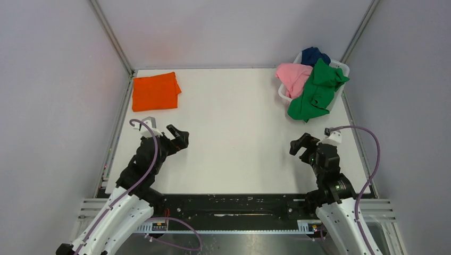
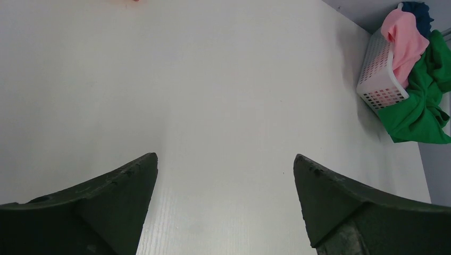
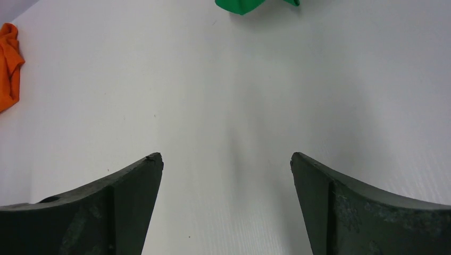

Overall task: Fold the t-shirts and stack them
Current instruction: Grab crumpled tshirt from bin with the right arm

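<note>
The green t-shirt's far part lies outward of my right gripper atop the basket, so my right gripper will next reach outward past the hanging front and onto that part.
An orange t-shirt, folded to a square, lies at the table's far left corner; its edge shows in the right wrist view. A green t-shirt hangs crumpled over the front of a white basket at the far right, with a pink t-shirt and a navy t-shirt inside. The left wrist view shows the same green shirt, pink shirt and basket. My left gripper is open and empty over bare table at the near left. My right gripper is open and empty at the near right, short of the green shirt.
The white table is boxed in by grey walls on three sides, with metal posts at the far corners. The black rail carrying the arm bases runs along the near edge.
</note>
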`<state>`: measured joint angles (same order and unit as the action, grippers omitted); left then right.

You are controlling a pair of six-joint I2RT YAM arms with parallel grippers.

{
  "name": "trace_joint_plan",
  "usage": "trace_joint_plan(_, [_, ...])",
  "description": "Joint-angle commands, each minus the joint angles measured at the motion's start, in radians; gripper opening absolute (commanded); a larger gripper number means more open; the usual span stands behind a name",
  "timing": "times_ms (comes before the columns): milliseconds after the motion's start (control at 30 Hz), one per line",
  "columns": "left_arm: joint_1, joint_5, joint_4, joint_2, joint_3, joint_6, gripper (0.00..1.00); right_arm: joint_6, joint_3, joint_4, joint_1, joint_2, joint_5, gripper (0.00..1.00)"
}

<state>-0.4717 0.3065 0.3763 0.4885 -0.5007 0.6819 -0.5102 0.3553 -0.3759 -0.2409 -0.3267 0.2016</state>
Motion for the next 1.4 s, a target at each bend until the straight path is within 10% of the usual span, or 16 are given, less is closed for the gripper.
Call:
trace_joint_plan(0, [-0.001,-0.001,-0.088,0.031,-0.014,-0.014,0.99,0.029,0.127,0.035,0.005,-0.086,0.037,0.99])
trace_joint_plan(1000, [0.0,0.013,-0.094,0.181,-0.062,-0.023,0.99,0.184,1.606,-0.223,0.403,-1.647,-0.017,0.95])
trace_joint_plan(1200, [0.0,0.004,-0.077,0.238,-0.093,-0.01,0.99,0.136,1.976,-0.308,0.437,-1.958,-0.068,0.81])
trace_joint_plan(1367, [0.0,0.001,-0.062,0.258,-0.102,-0.014,0.99,0.067,2.167,-0.375,0.474,-2.073,-0.173,0.37])
